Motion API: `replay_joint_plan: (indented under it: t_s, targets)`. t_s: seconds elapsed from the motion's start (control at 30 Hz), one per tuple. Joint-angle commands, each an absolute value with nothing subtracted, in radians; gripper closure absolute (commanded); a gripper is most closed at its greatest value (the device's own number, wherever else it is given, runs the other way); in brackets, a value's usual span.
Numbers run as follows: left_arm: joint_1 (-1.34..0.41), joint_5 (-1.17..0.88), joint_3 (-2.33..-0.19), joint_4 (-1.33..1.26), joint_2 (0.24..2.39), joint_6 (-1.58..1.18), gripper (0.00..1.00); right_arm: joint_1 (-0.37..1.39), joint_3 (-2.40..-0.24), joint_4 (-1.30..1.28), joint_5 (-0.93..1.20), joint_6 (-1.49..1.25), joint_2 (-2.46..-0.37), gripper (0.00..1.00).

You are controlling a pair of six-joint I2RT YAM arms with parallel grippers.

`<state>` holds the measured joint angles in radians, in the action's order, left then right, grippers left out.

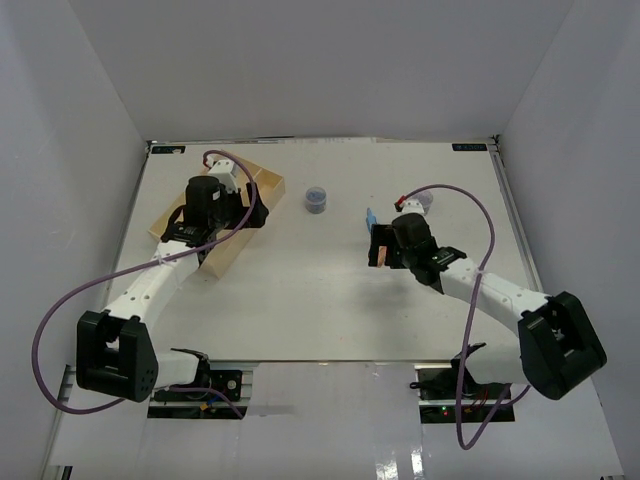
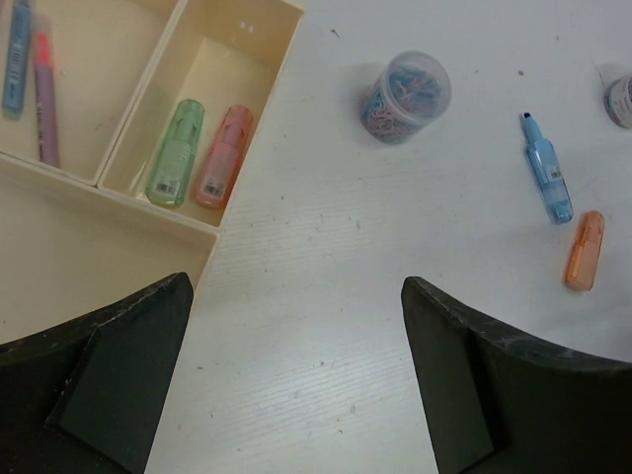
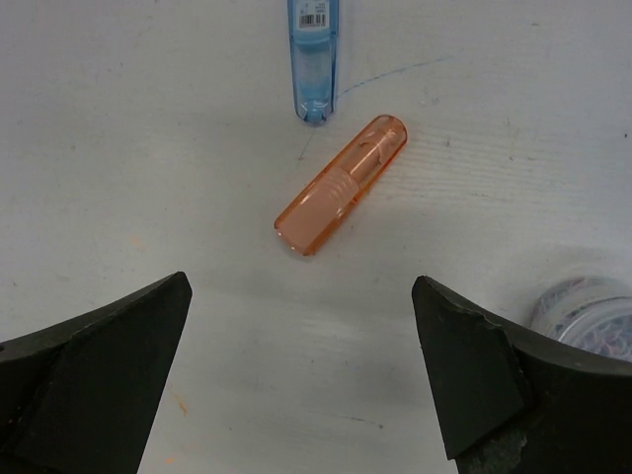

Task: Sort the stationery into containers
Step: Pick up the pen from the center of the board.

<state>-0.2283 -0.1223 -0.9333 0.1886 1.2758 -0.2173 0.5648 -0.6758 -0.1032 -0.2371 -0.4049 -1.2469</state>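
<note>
The orange marker lies at an angle to my open fingers. My right gripper will go down and turn onto the near half of the orange marker (image 1: 382, 258) (image 3: 341, 185).
The cream tray (image 1: 268, 183) lies at the far left. In the left wrist view one tray compartment (image 2: 227, 69) holds a green marker (image 2: 176, 153) and a pink marker (image 2: 223, 156); another holds a blue pen (image 2: 17, 54) and a pink pen (image 2: 45, 99). My left gripper (image 2: 296, 375) is open and empty above the table by the tray's corner (image 1: 232, 212). My right gripper (image 3: 301, 375) is open and empty just short of an orange marker (image 3: 341, 185) lying on the table, with a blue marker (image 3: 312, 54) beyond it.
A round jar of coloured clips (image 2: 405, 96) stands on the table mid-back (image 1: 316, 199). A second jar (image 3: 588, 316) stands close to my right gripper's right finger, also seen from above (image 1: 422, 203). White walls enclose the table.
</note>
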Motion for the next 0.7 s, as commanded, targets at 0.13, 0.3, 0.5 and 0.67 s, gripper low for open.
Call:
replay_joint_plan:
  t_s: [0.13,0.3,0.5,0.67]
  targets:
    - [-0.232,-0.158,-0.917,0.133,1.223,-0.218,0.02,0.607,-0.796,-0.071,-0.402,-0.500,-1.426,0.00]
    - [-0.252,-0.135,-0.914,0.133,1.215,-0.207,0.02,0.615,-0.870,-0.101,-0.433,-0.523,-1.540,0.07]
    - [-0.267,-0.152,-0.914,0.132,1.221,-0.209,0.02,0.618,-0.847,-0.081,-0.399,-0.540,-1.537,0.11]
    - [-0.300,-0.176,-0.945,0.143,1.258,-0.232,0.02,0.618,-0.816,-0.078,-0.379,-0.525,-1.455,0.11]
